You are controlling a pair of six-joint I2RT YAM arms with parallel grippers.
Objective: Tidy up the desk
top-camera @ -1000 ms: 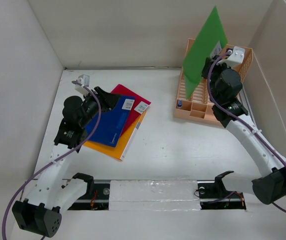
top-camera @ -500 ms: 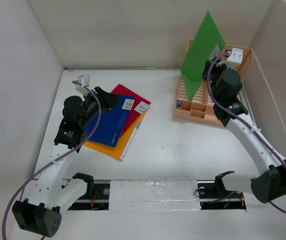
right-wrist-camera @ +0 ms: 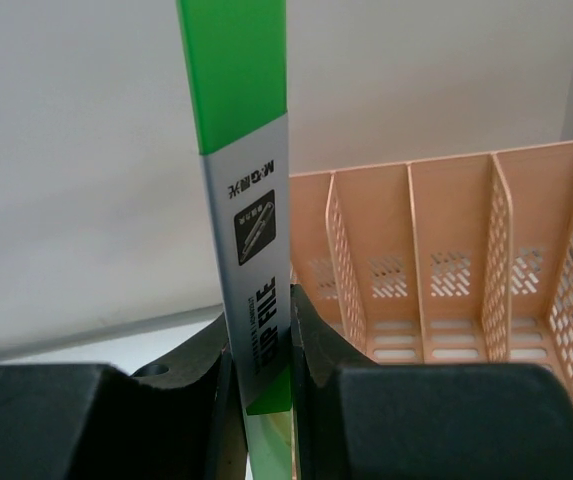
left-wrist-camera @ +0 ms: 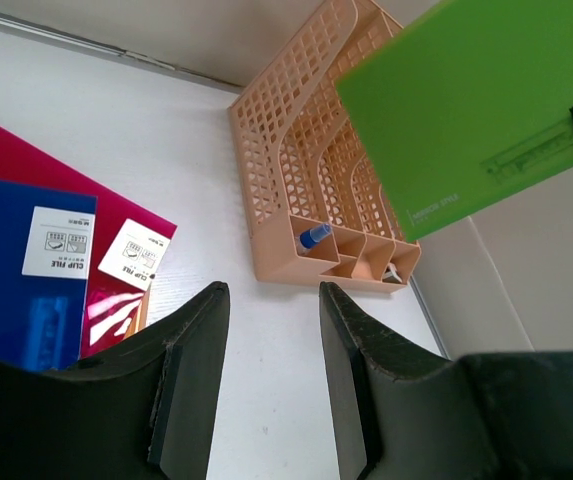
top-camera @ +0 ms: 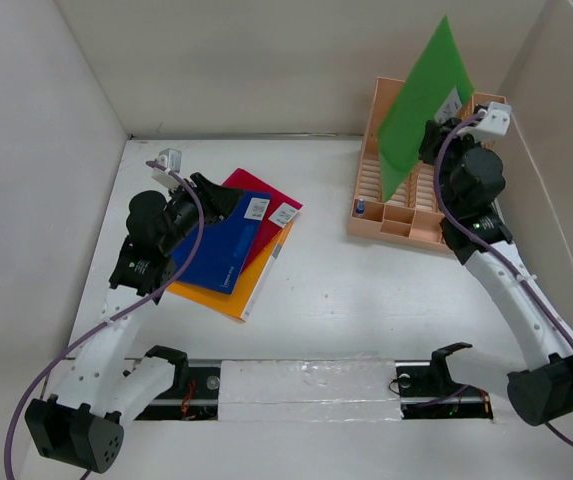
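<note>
The green file (top-camera: 421,105) is still above the rack's dividers. I will next lower my right gripper toward the rack slot nearest the red file (top-camera: 369,179), moving left in the top view.
The desk (top-camera: 326,290) is a white tabletop walled by white panels. My right gripper (top-camera: 438,132) is shut on a green clip file (top-camera: 421,105) and holds it upright and tilted above the peach slotted file rack (top-camera: 386,215). In the right wrist view the file's spine (right-wrist-camera: 246,200) is pinched between my fingers (right-wrist-camera: 321,345), with the rack's slots (right-wrist-camera: 446,270) to the right. My left gripper (top-camera: 228,198) is open and empty over a stack of blue (top-camera: 216,245), red (top-camera: 266,225) and orange (top-camera: 251,285) files. The left wrist view shows the green file (left-wrist-camera: 466,110) and the rack (left-wrist-camera: 306,180).
A small blue item (left-wrist-camera: 313,237) lies in a front compartment of the rack. White labels (left-wrist-camera: 58,240) mark the blue and red files. White wall panels stand close behind and right of the rack. A metal rail (top-camera: 306,380) runs along the near edge.
My right gripper has carried the green file to the right, over the rack's left and middle part. The left arm has not moved.
</note>
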